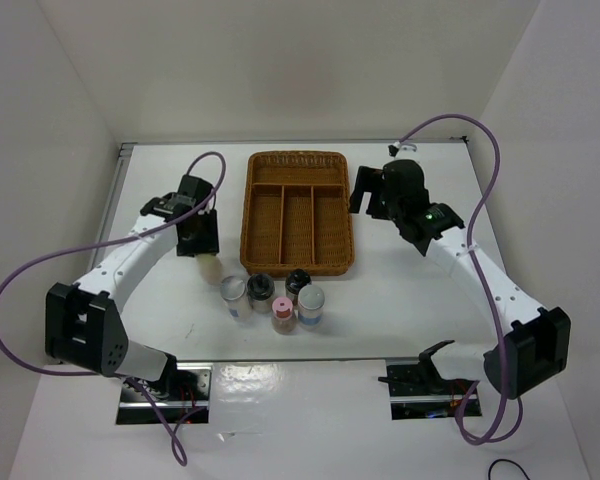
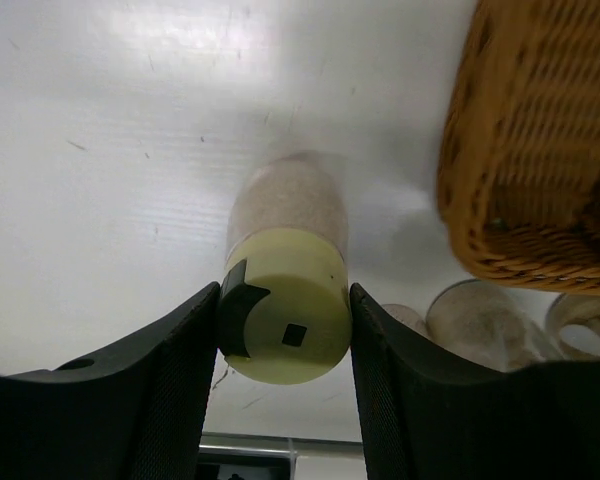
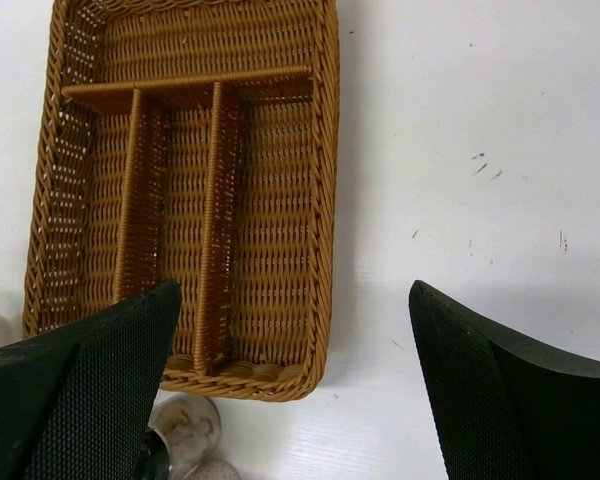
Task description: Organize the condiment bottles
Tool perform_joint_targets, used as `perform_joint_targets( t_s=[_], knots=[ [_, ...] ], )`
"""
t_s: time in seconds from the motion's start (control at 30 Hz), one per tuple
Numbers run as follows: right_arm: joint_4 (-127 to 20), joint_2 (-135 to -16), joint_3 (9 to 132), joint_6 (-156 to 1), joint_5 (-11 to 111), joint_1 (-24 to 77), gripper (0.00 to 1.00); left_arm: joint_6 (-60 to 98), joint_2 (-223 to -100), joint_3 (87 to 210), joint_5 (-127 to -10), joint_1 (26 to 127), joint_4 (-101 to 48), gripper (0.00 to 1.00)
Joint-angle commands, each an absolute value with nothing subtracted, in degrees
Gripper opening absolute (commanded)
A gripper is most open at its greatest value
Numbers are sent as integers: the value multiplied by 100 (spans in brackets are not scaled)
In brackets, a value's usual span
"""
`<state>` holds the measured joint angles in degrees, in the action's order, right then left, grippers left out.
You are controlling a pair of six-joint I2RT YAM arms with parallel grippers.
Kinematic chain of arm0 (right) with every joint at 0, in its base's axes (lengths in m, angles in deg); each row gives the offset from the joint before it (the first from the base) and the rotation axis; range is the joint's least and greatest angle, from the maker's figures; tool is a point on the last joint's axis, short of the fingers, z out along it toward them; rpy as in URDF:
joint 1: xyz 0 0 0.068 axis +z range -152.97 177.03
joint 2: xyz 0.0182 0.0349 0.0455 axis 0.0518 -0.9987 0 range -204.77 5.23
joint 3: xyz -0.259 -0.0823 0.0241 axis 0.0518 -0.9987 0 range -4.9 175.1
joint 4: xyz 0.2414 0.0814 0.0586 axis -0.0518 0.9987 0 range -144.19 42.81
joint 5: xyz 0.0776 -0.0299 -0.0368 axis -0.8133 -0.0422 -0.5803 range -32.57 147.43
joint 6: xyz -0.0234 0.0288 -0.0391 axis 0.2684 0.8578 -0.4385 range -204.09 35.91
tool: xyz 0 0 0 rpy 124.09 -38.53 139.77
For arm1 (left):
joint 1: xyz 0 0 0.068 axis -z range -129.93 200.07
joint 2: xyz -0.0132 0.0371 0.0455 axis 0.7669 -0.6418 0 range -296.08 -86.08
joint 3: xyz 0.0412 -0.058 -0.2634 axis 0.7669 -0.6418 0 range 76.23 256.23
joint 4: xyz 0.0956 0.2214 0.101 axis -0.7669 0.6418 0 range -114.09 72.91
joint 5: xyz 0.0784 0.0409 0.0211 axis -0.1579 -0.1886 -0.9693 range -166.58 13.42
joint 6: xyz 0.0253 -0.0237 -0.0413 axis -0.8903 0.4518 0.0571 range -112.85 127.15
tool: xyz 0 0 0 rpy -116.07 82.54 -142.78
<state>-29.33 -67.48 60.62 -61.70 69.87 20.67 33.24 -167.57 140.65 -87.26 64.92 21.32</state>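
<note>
My left gripper holds the cream-capped bottle and will next lift it outward over the basket's rim. Then it will lower the bottle into the closest long section's far end, since that section is empty.
My left gripper is shut on the cream-capped bottle, left of the basket's near corner. In the left wrist view both fingers press the sides of its cream cap; I cannot tell whether it is off the table. The other bottles stand clustered in front of the basket: white-capped, two black-capped, pink, and pale grey with a blue label. My right gripper is open and empty beside the basket's right side; in its wrist view it hovers over the basket's near right corner.
A wicker basket with one cross compartment and three long ones stands mid-table, with nothing in it; it shows in the right wrist view and the left wrist view. White walls enclose the table. Purple cables loop beside both arms.
</note>
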Motion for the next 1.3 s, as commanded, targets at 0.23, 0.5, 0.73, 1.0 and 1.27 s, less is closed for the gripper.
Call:
perform_joint_targets(
  t_s=[0.23,0.5,0.73,1.0,1.27],
  knots=[
    [-3380,-7150,6102,-6352,6684,2094,98,2755,-17519,17402,-8705,6563,2434,45],
    [-3635,-7641,6347,-6826,6315,2427,98,2421,-18574,18046,-8379,6826,1950,45],
    [-3706,-7756,6471,-7100,6323,2647,98,2263,-19355,18336,-8159,7002,1607,45],
    [-3758,-7870,6471,-7047,6244,2647,98,2157,-20216,19012,-8106,7160,1555,45],
    [-3758,-7923,6471,-7100,6042,2647,98,2104,-20973,19690,-8352,7161,1853,45]
  ],
)
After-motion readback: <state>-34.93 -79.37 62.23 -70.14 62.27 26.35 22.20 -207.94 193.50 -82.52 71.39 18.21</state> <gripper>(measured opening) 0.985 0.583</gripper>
